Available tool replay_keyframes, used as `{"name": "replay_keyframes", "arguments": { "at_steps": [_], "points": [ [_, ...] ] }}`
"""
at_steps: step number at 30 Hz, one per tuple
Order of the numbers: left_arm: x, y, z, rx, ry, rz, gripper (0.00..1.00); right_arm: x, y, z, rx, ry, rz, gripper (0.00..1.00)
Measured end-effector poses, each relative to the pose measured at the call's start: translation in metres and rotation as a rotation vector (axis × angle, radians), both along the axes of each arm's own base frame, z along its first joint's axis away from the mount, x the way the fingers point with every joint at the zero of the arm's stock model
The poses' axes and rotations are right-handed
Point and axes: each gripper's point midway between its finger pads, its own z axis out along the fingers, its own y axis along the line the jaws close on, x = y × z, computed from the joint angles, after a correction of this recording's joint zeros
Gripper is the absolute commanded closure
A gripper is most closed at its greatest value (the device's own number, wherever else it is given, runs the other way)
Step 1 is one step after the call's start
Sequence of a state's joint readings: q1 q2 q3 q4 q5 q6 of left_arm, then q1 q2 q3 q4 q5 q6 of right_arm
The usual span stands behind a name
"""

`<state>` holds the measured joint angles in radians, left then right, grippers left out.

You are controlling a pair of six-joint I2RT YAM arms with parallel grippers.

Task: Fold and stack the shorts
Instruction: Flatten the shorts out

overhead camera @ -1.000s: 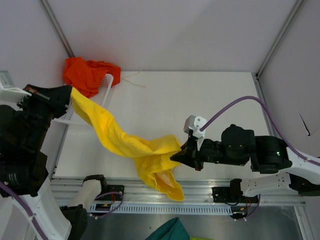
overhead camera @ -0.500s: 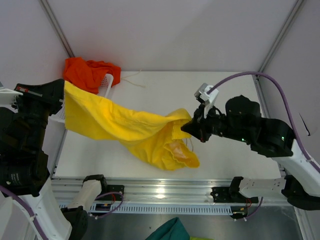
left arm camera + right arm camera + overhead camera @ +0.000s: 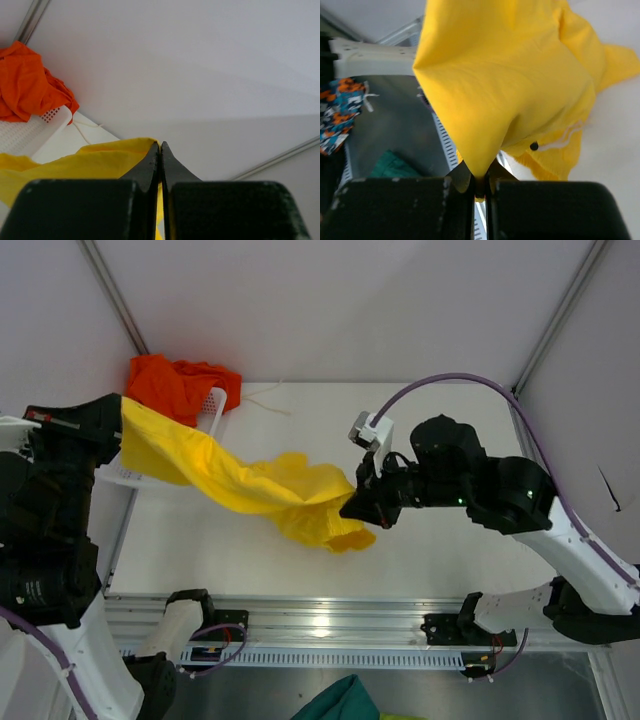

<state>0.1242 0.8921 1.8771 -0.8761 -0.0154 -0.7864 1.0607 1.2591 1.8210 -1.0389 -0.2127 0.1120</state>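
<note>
The shorts sag in a bunch. I will move my right gripper outward, to the right in the top view, then down onto the bare far tabletop, and let go of the shorts.
The yellow shorts (image 3: 240, 480) hang stretched in the air between both grippers, sagging toward the table in the middle. My left gripper (image 3: 118, 412) is shut on one corner of them at the far left; the left wrist view shows the fabric (image 3: 85, 160) pinched between the closed fingers. My right gripper (image 3: 352, 508) is shut on the other end near the table's centre; in the right wrist view the yellow cloth (image 3: 510, 85) bunches out of the jaws, with a white drawstring (image 3: 565, 137) showing. The orange-red shorts (image 3: 175, 385) lie crumpled in the white basket (image 3: 212, 405) at the back left.
A teal-green cloth (image 3: 338, 702) lies below the table's near edge. A loose white string (image 3: 262, 398) lies on the table beside the basket. A metal rail (image 3: 330, 625) runs along the front edge. Frame posts stand at the back corners.
My right gripper has moved left and a little nearer with its end of the yellow shorts, so the hanging lower part has bunched up. The left gripper has stayed roughly in place.
</note>
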Motion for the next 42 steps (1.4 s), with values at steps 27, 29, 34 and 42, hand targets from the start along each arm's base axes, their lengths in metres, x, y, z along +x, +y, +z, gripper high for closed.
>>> {"name": "replay_keyframes", "arguments": {
  "at_steps": [27, 29, 34, 42],
  "points": [
    [0.182, -0.030, -0.224, -0.114, 0.394, -0.079, 1.00, 0.201, -0.087, -0.103, 0.179, 0.536, -0.432, 1.00],
    [0.199, -0.050, -0.274, -0.099, 0.497, -0.099, 1.00, 0.224, -0.091, -0.128, 0.152, 0.570, -0.490, 1.00],
    [0.239, -0.065, -0.330, -0.098, 0.586, -0.073, 1.00, 0.319, -0.117, -0.176, 0.078, 0.580, -0.717, 0.36],
    [0.323, -0.068, -0.305, -0.054, 0.584, -0.026, 0.01, 0.435, -0.180, -0.174, -0.003, 0.319, -1.161, 0.01]
  ]
}}
